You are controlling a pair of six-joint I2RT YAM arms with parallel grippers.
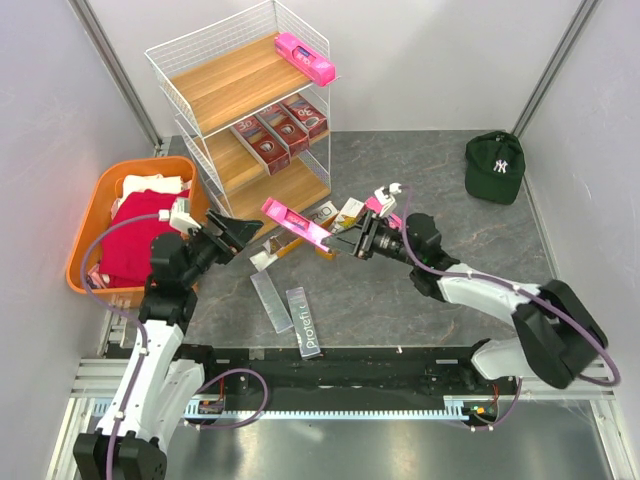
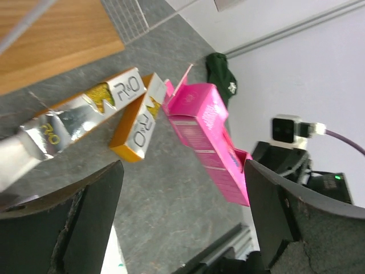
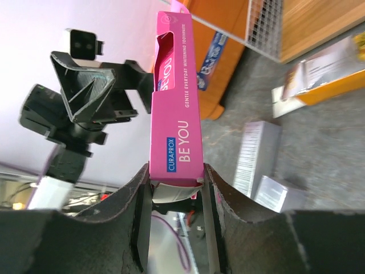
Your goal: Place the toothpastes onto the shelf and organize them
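Note:
The robot's right gripper will next raise the hot pink toothpaste outward onto the shelf's top board and release it, as the board is above and outward and has bare wood [image 1: 280,68] beside its pink toothpaste.
My right gripper [image 1: 347,243] [image 3: 174,180] is shut on one end of a hot pink toothpaste [image 1: 295,224] [image 3: 174,114] and holds it above the table, pointing at the left arm. My left gripper [image 1: 240,232] [image 2: 182,194] stands open just short of the box's other end [image 2: 208,134], not touching it. The shelf [image 1: 205,130] carries another pink toothpaste [image 1: 305,58] on its top board and three dark red ones [image 1: 280,125] on the middle board. Gold-white boxes [image 1: 345,212] [image 2: 140,123] and silver-grey ones [image 1: 270,300] [image 3: 256,151] lie on the table.
An orange basket [image 1: 95,205] with red and white cloths stands to the left of the left arm. A dark green cap [image 1: 494,167] lies at the back right. One silver-grey box [image 1: 308,325] rests near the front rail.

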